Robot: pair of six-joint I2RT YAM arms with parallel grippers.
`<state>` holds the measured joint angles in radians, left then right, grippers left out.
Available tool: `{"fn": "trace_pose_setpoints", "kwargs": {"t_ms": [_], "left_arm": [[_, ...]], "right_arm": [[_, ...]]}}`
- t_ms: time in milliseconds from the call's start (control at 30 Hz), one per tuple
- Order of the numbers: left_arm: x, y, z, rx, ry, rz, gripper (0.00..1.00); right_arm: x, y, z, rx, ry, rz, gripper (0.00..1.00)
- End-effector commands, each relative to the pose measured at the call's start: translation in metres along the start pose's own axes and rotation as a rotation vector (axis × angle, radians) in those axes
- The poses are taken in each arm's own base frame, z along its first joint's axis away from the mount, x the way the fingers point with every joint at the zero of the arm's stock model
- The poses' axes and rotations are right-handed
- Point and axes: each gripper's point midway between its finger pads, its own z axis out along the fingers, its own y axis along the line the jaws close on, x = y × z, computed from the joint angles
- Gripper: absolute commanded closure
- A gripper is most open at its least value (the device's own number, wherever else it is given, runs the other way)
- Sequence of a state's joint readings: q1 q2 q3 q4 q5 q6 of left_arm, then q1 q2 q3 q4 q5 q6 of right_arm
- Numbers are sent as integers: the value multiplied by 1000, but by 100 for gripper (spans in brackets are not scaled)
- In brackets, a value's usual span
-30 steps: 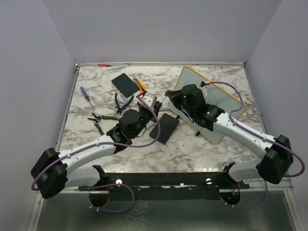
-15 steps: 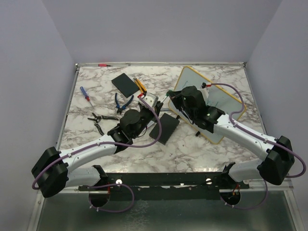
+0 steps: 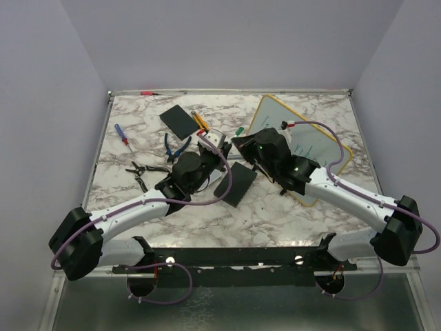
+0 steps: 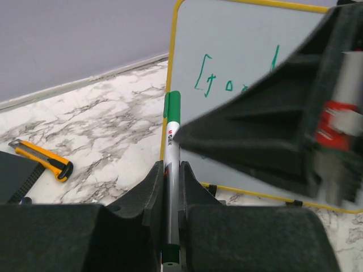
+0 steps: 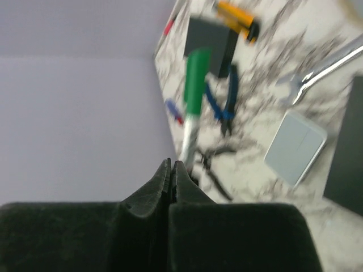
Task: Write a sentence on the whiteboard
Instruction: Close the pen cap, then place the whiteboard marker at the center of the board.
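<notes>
The marker point(image 4: 171, 170) is capped, so my left gripper next moves back and down to bare marble by the black slab's near end and releases it.
The whiteboard point(image 3: 318, 141) with its yellow rim lies at the back right of the marble table. Green lettering, the sentence point(image 4: 222, 82), shows on it, partly hidden by the right arm. My left gripper point(image 4: 172, 168) is shut on a grey marker point(image 4: 171, 170) whose green cap point(image 3: 238, 130) points toward the board's left edge. My right gripper point(image 5: 171, 163) is shut with nothing between its fingers, its tips just beside the marker point(image 5: 193, 96). In the top view the right gripper point(image 3: 241, 143) sits close to the left gripper point(image 3: 210, 147), over the table left of the board.
A black slab point(image 3: 236, 183) lies under the two wrists and another point(image 3: 178, 120) at the back. Left of them are a yellow knife point(image 3: 200, 122), blue pliers point(image 3: 177, 145), black pliers point(image 3: 141, 172) and a screwdriver point(image 3: 122, 134). A pale pad point(image 5: 295, 147) lies near the slab.
The right wrist has slid left off the board, uncovering more of it. The marker's green cap now shows beside the right gripper. The left arm has reached slightly farther forward.
</notes>
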<state>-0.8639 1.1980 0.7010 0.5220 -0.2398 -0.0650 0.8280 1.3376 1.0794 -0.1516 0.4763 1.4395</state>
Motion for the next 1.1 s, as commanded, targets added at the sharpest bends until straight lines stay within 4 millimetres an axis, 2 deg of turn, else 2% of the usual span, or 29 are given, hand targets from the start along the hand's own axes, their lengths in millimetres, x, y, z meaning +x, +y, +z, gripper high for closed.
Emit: {"fn": "trace_pose_setpoints", "kwargs": {"t_ms": [0,133,267,433,600,800,867,933,1067], "left_arm": [[8,-2,9,23,35,-5,100],[5,-1,6,23,31,-8,100],[4,4,-3,2,41,-7,100],[-1,14,-19,-33,63,7,100],[2,17,-36,-29,104,-13,100],[16,0,-54,86,176,-91,100],[22,-16,-62,180,197,-116,100],[32,-32,-69,266,233,-145,100],[61,-53,-81,298,305,-174,100]], "right_arm": [[55,31,-44,-120,242,9,100],[46,26,-45,-109,203,14,100],[24,21,-51,-89,117,14,99],[-11,7,-59,-36,-25,-25,78],[-45,2,-71,-12,-156,-162,52],[-88,1,-92,24,-298,-448,18],[-100,1,-100,31,-328,-545,9],[-111,5,-103,20,-343,-618,6],[-125,9,-95,8,-300,-769,1]]}}
